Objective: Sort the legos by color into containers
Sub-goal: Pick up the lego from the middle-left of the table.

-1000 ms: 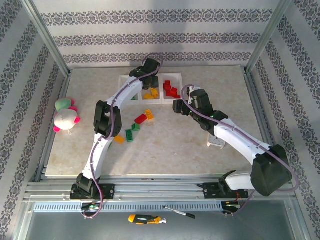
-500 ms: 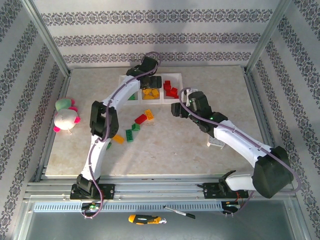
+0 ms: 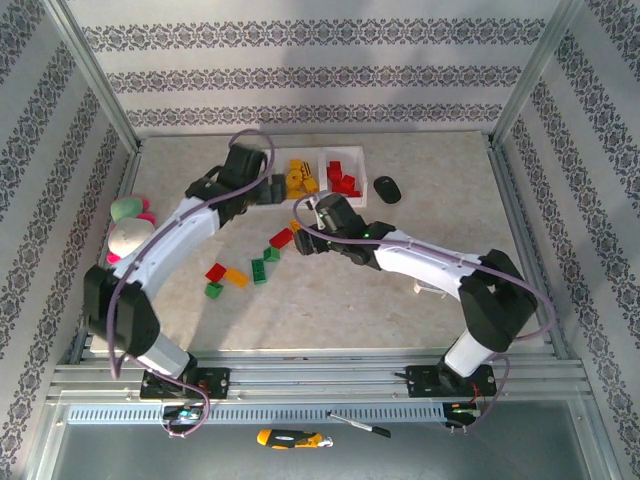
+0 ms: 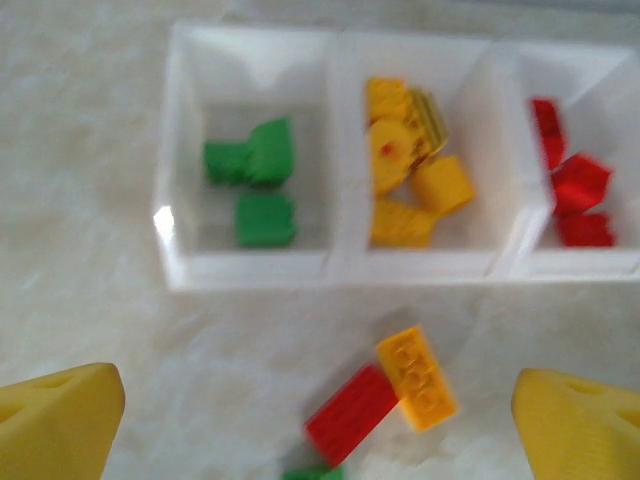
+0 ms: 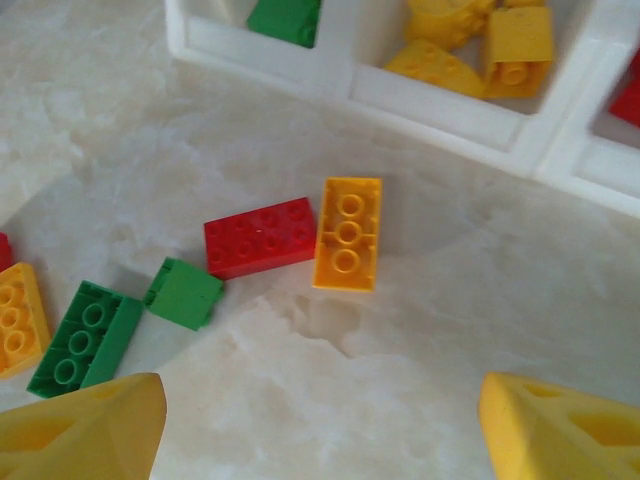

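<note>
My left gripper pulls back and down onto the red brick [image 5: 262,237] by the yellow-orange one next, as it still lies unsorted below, back toward my base.
The white three-compartment tray [image 4: 335,268] holds green legos [image 4: 255,180] on the left, yellow ones [image 4: 410,170] in the middle and red ones [image 4: 575,190] on the right. My left gripper [image 4: 320,425] hangs open above the table just in front of the tray, empty, and stands at the tray's near-left corner [image 3: 268,190]. A red brick [image 5: 262,237] and a yellow brick [image 5: 348,233] lie side by side, touching. My right gripper [image 5: 320,430] is open and empty a little short of them, beside that pair [image 3: 306,216].
More loose bricks lie to the left: two green [image 5: 183,293] [image 5: 85,333], a yellow-orange one [image 3: 237,277], a red one [image 3: 215,271] and a green one [image 3: 213,290]. A black mouse [image 3: 387,188] sits right of the tray [image 3: 345,152]. A plush toy [image 3: 130,235] lies at the left edge.
My left gripper has opened and pulled back from over the tray toward the near left. The right arm has swung left to the loose bricks, uncovering the mouse.
</note>
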